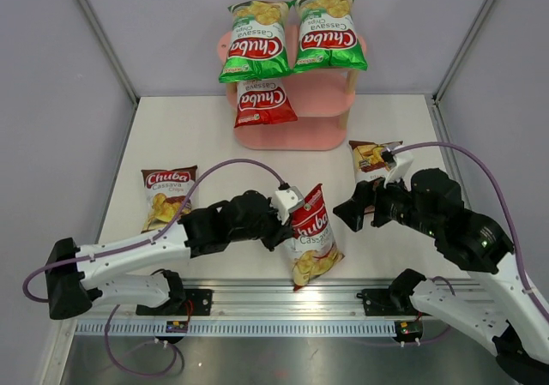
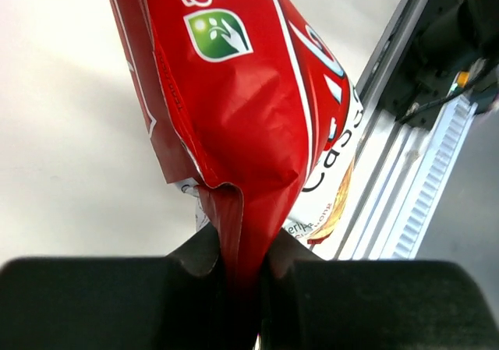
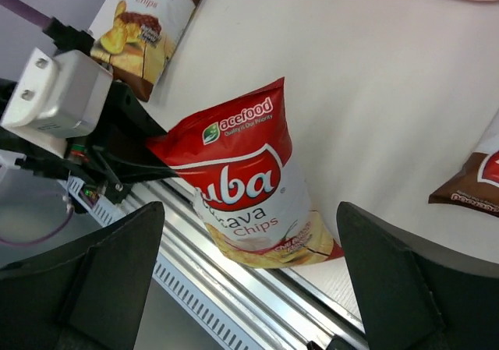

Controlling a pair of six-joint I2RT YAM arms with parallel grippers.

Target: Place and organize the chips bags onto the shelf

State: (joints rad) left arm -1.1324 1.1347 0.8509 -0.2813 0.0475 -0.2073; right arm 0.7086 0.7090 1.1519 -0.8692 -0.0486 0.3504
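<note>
Next, my right gripper moves to the left in the top view onto the red chips bag's free top seam, since it sticks out past my left gripper's fingers.
My left gripper (image 1: 287,224) (image 2: 242,250) is shut on the top seam of a red chips bag (image 1: 312,236) (image 2: 234,108) (image 3: 243,180); the bag tilts down toward the table's front edge. To its right, my right gripper (image 1: 355,208) (image 3: 249,237) is open with nothing between its fingers. The pink shelf (image 1: 296,133) stands at the back. Two green bags (image 1: 254,42) (image 1: 329,32) lie on its top board, and a red bag (image 1: 262,104) on the board below. One brown bag (image 1: 167,196) (image 3: 148,19) lies at the table's left. Another brown bag (image 1: 371,156) (image 3: 477,185) lies beyond the right gripper, partly hidden by it.
A metal rail (image 1: 283,303) (image 3: 234,288) runs along the near edge under the held bag. Grey enclosure walls (image 1: 51,102) close in the table's left, right and back. Purple cables (image 1: 232,166) loop over both arms.
</note>
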